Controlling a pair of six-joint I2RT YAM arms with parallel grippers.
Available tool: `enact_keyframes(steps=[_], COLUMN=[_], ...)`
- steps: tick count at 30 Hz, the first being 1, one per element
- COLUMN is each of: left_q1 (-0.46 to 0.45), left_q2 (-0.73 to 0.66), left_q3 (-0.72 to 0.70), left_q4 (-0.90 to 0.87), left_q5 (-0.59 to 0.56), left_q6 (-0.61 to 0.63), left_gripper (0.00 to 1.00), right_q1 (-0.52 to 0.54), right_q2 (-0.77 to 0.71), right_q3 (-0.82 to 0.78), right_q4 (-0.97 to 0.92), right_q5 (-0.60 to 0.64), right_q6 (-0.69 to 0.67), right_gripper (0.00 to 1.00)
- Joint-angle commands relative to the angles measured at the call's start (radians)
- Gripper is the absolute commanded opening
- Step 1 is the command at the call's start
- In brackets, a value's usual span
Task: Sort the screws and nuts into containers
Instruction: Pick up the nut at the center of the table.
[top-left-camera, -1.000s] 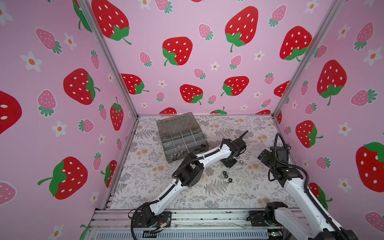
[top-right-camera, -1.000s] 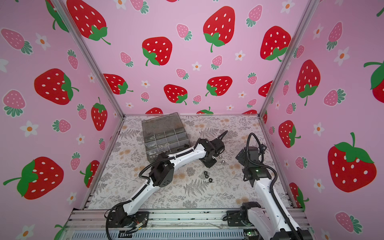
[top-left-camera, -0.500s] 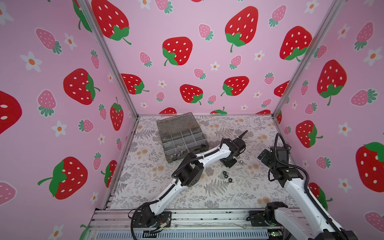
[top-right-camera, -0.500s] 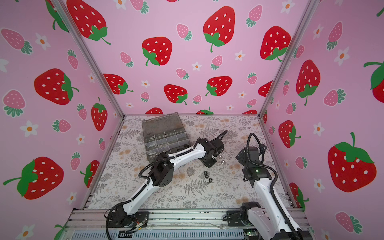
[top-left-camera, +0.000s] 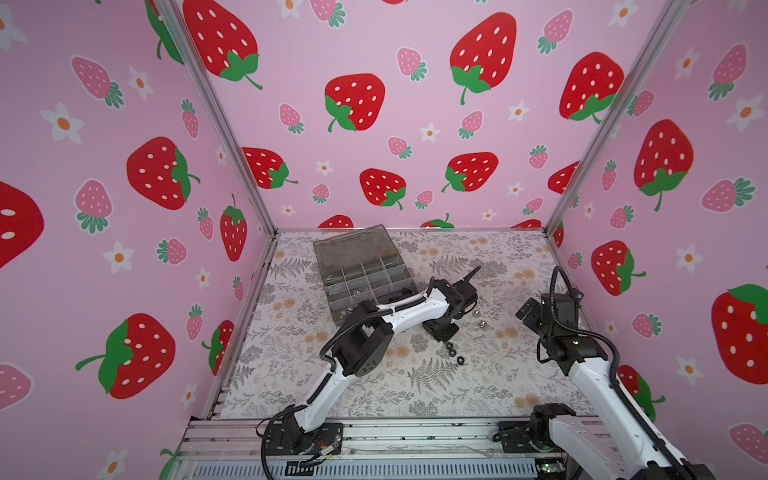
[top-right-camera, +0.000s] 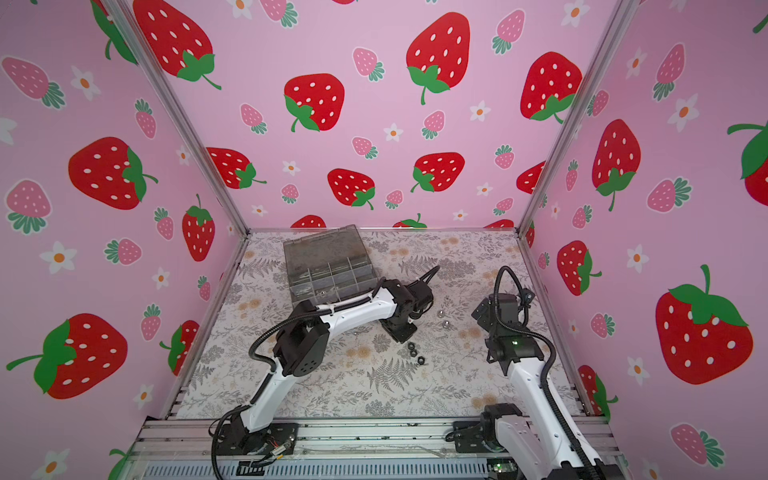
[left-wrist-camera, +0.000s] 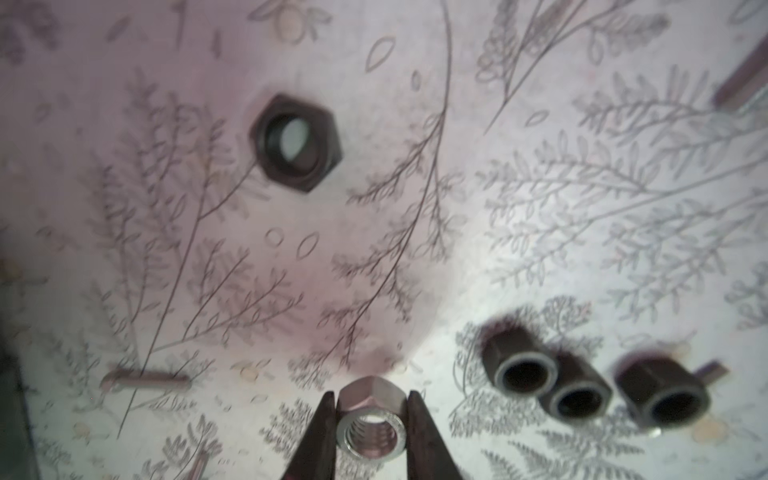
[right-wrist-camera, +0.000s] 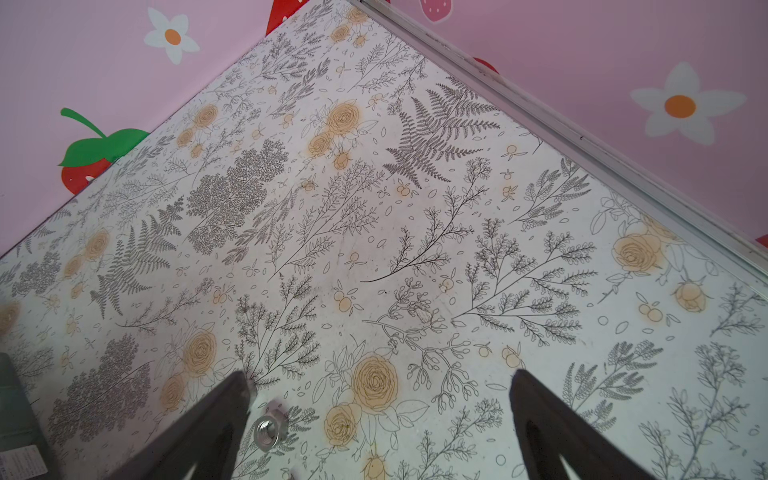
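Note:
My left gripper needs to move up and outward next, over the near side of the box and above a middle-row section (top-left-camera: 360, 289), to let go of the silver hex nut, because the box's lid is open.
My left gripper (left-wrist-camera: 371, 401) is shut on a silver hex nut (left-wrist-camera: 371, 419), low over the floral mat; in both top views it (top-left-camera: 442, 329) points down in front of the box. Three black hex nuts (left-wrist-camera: 575, 399) lie together beside it, and one more black nut (left-wrist-camera: 297, 147) lies apart. A thin silver screw (left-wrist-camera: 145, 380) rests on the mat. The containers are the compartments of the smoky-grey box (top-left-camera: 361, 274) (top-right-camera: 328, 266), whose lid is open. My right gripper (right-wrist-camera: 380, 377) (top-left-camera: 525, 309) hangs open with nothing between its fingers. A silver nut (right-wrist-camera: 270, 428) lies by one of its fingers (right-wrist-camera: 232, 411).
Two silver nuts (top-left-camera: 478, 318) lie on the mat between the two arms, and the black nuts (top-left-camera: 453, 353) sit just in front of the left gripper. Pink strawberry walls and a metal rail (right-wrist-camera: 582, 137) bound the mat.
The left jaws have drawn in slightly on the silver hex nut. Only the left arm has visibly shifted in the top views.

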Motion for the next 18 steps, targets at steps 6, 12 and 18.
enact_keyframes(steps=[6,12,18], left_q1=[0.160,0.352,0.493], left_q2=[-0.271,-0.380,-0.373], left_q3=[-0.191,-0.293,-0.309], left_q4=[0.116,0.210,0.253], left_q5=[-0.114,-0.092,-0.068], left_q6=[-0.108,-0.163,-0.176], left_gripper=[0.00,0.00,0.00], right_q1=[-0.005,-0.005,-0.006], right_q2=[0.006,0.023,0.030], right_q3=[-0.020,-0.019,-0.028], right_q4=[0.044,0.048,0.048], right_q5=[-0.042,-0.063,-0.074], right_q6=[-0.004,-0.019,-0.018], right_gripper=[1.00,1.00,1.00])
